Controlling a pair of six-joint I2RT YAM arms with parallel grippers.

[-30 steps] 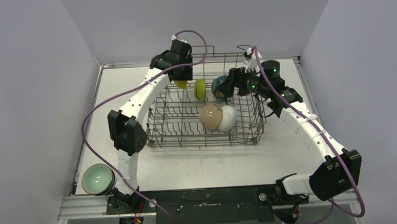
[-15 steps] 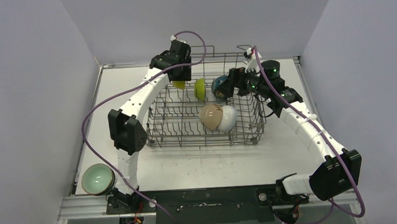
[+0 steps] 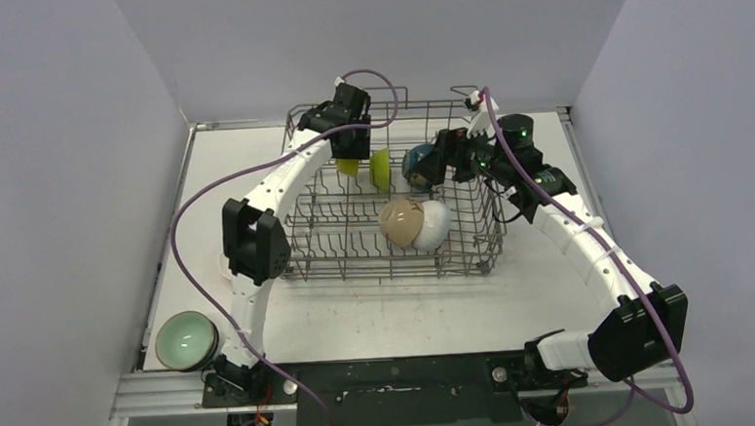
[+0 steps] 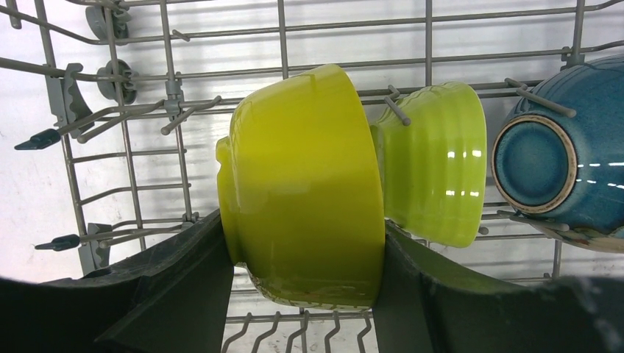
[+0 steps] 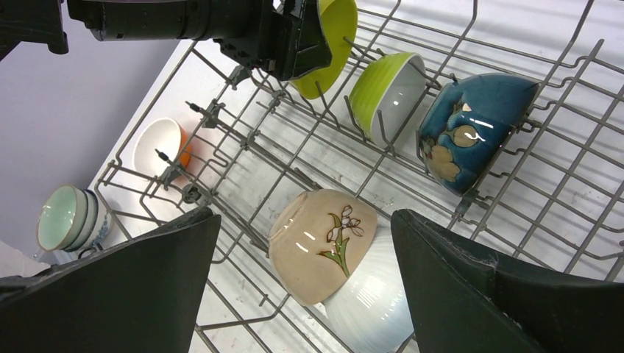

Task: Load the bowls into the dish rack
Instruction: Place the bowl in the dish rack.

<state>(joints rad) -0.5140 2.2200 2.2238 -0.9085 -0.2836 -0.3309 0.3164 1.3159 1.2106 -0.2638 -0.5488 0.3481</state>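
My left gripper must lower and release the yellow bowl between the rack's wires beside the lime bowl, as that slot is straight below.
My left gripper is shut on a yellow bowl and holds it on edge over the far left tines of the grey wire dish rack. A lime bowl stands on edge right beside it, then a dark blue bowl. A beige flowered bowl leans on a white bowl at the rack's near right. My right gripper is open and empty above the rack's right side, close to the dark blue bowl.
A pale green bowl sits at the table's near left corner; the right wrist view shows it atop a stack. An orange-and-white bowl lies on the table just outside the rack's left wall. Grey walls enclose the table.
My left arm has lowered the yellow bowl, bringing it closer to the lime bowl. The right arm has not moved.
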